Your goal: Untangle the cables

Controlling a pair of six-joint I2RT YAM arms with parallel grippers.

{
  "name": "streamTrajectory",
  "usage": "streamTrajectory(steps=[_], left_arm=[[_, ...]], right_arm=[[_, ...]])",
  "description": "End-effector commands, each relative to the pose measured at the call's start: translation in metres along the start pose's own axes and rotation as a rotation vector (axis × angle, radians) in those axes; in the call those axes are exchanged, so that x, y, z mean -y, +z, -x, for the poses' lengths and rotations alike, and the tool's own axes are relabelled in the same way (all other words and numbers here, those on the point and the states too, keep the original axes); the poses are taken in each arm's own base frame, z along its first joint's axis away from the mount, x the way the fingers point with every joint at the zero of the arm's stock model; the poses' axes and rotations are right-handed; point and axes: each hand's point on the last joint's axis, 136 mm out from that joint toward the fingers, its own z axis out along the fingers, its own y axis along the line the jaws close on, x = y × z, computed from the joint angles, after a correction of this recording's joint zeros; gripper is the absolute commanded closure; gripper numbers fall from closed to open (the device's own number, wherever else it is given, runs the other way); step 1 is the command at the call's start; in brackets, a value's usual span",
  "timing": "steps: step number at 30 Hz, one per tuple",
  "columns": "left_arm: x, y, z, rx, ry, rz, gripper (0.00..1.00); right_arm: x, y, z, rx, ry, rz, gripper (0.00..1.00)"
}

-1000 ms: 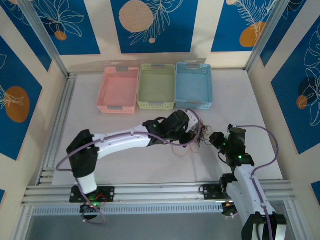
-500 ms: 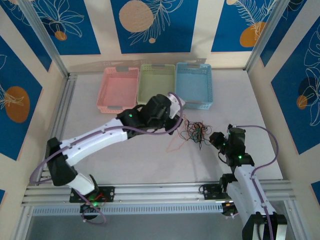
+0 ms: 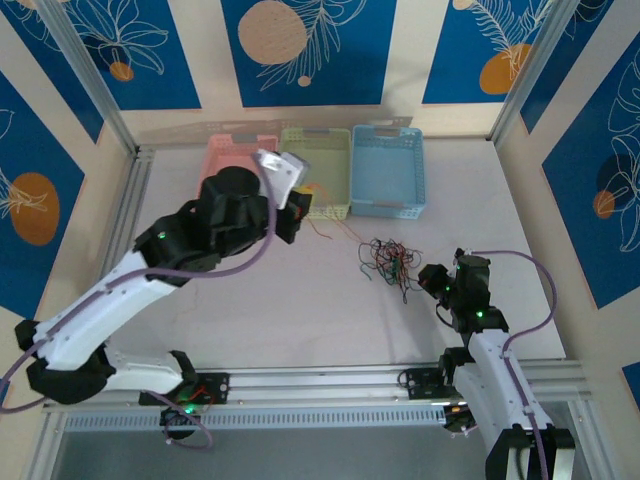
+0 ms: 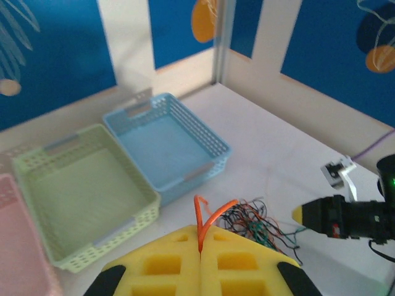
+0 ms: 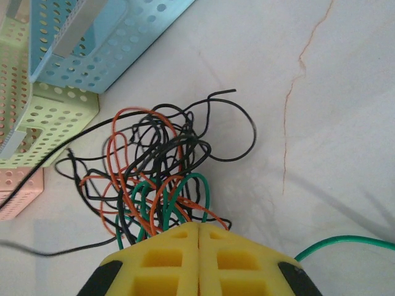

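Observation:
My left gripper needs to go toward the pink basket, then slightly back and down, and then let go of the orange cable while still high above the clear tabletop, because the cable still trails toward the knot (image 4: 259,225).
The cables (image 3: 388,260) lie as a knot of black, orange and green wires on the white table, right of centre. My right gripper (image 3: 428,278) sits at the knot's right edge. In the right wrist view its yellow fingers (image 5: 199,227) are shut, with the cables (image 5: 154,166) running in under the tips. My left gripper (image 3: 296,200) is raised near the baskets. It (image 4: 200,237) is shut on a single orange cable (image 4: 210,213), which loops out of the closed tips. That cable's thin end (image 3: 335,228) trails toward the knot (image 4: 259,225).
Three baskets stand at the back: pink (image 3: 225,150), partly behind the left arm, green (image 3: 325,160) and blue (image 3: 388,170). A loose green wire (image 5: 345,240) lies beside the right fingers. Aluminium rails run along the table's left and near edges.
The left arm has risen and swung back and left from the knot to the baskets, drawing the orange cable out with it. The knot and the right gripper have stayed put.

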Motion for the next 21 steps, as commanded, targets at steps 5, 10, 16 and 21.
streamTrajectory(steps=[5, 10, 16, 21], left_arm=[[-0.022, -0.040, 0.020, 0.088, 0.004, 0.068, 1.00], [-0.033, -0.064, 0.031, 0.141, -0.001, 0.105, 1.00], [-0.032, -0.076, 0.034, 0.149, -0.001, 0.084, 1.00], [-0.015, -0.048, -0.003, 0.035, -0.017, 0.003, 1.00]], right_arm=[[0.001, -0.001, 0.000, 0.011, -0.022, -0.004, 1.00], [0.000, -0.001, 0.000, 0.012, -0.024, -0.006, 1.00], [0.000, -0.001, 0.000, 0.011, -0.025, -0.007, 1.00], [-0.003, -0.001, -0.001, 0.005, -0.032, 0.011, 0.88]])
